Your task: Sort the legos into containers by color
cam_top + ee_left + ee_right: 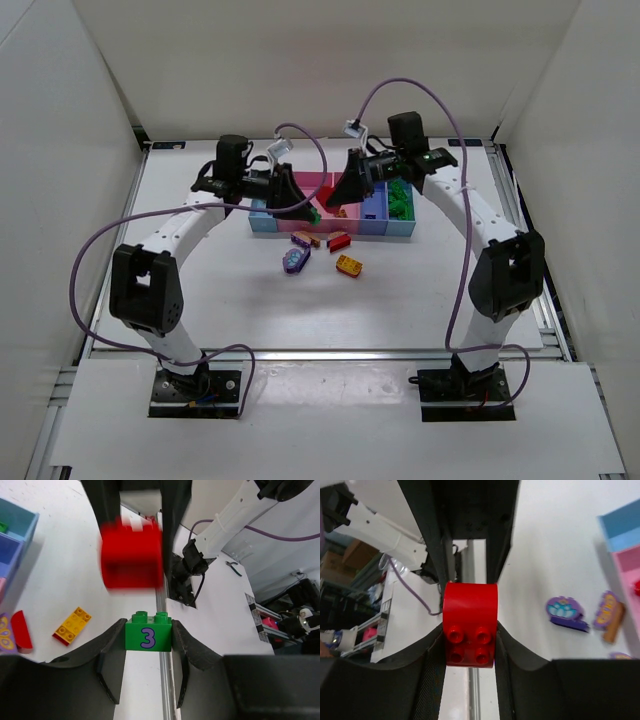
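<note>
Next, the right gripper tilts downward, then lowers the red rounded lego [470, 630] over the pink bin [633, 584] to release it, since a red piece shows inside that bin.
My left gripper [148, 642] is shut on a green lego marked 3 [148, 634], held above the table. My right gripper [470, 647] is shut on a red rounded lego [470, 630], which shows blurred in the left wrist view [131, 555]. In the top view both grippers, left [303, 203] and right [338, 190], face each other closely over the pink middle of the container row [305, 182]. The light blue bin [259, 223] is at the row's left end and the blue bin [373, 208] is right of the middle. Green legos [400, 200] lie in the rightmost bin.
Loose legos lie on the table in front of the bins: a purple one [296, 261], a yellow one [349, 265], a red one [339, 241] and an orange-and-purple one [305, 239]. White walls enclose the table on three sides.
</note>
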`<state>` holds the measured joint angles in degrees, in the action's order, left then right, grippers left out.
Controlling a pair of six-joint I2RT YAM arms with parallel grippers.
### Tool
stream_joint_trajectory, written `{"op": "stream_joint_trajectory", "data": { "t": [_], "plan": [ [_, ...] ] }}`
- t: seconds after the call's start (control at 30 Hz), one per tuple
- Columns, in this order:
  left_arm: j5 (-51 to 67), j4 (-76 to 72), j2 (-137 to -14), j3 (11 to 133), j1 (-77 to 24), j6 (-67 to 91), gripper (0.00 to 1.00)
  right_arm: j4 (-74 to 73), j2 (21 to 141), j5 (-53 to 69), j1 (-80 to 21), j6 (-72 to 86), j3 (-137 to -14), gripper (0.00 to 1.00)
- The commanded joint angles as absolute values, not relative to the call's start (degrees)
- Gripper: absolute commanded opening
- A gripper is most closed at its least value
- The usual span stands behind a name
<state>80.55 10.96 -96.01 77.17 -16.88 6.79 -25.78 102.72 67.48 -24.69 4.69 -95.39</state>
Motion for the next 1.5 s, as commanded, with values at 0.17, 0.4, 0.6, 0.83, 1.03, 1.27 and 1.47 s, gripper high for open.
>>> {"op": "stream_joint_trajectory", "data": {
  "t": [0.17,0.4,0.6,0.83,1.03,1.27,1.47],
  "plan": [
    [80.4,16.7,-94.7,74.1,-18.5,1.4,0.10,-23.4,97.8,66.5,-13.5,4.6,-96.6,0.00],
    [73.1,15.6,-89.7,71.3,-16.0,2.2,0.10,-27.8,97.6,57.5,-13.1,0.7,-93.3,0.00],
    [52.7,6.8,-79.8,65.8,-10.2,10.0,0.10,-25.8,100.1,37.2,-19.2,5.1,-93.8,0.00],
    [37.1,13.6,-76.9,69.0,-8.7,9.8,0.10,-23.3,112.3,26.9,-27.9,9.6,-103.9,0.00],
    [37.9,14.9,-75.5,68.8,-6.5,9.5,0.10,-24.0,122.3,24.8,-29.3,11.4,-111.9,0.00],
    [39.0,15.4,-75.6,69.0,-5.5,8.7,0.10,-24.1,130.9,23.8,-29.4,10.6,-117.7,0.13],
    [40.1,14.9,-77.8,70.4,-5.4,8.6,0.10,-24.0,131.6,24.2,-29.6,8.4,-118.8,0.56]
  ]
}}
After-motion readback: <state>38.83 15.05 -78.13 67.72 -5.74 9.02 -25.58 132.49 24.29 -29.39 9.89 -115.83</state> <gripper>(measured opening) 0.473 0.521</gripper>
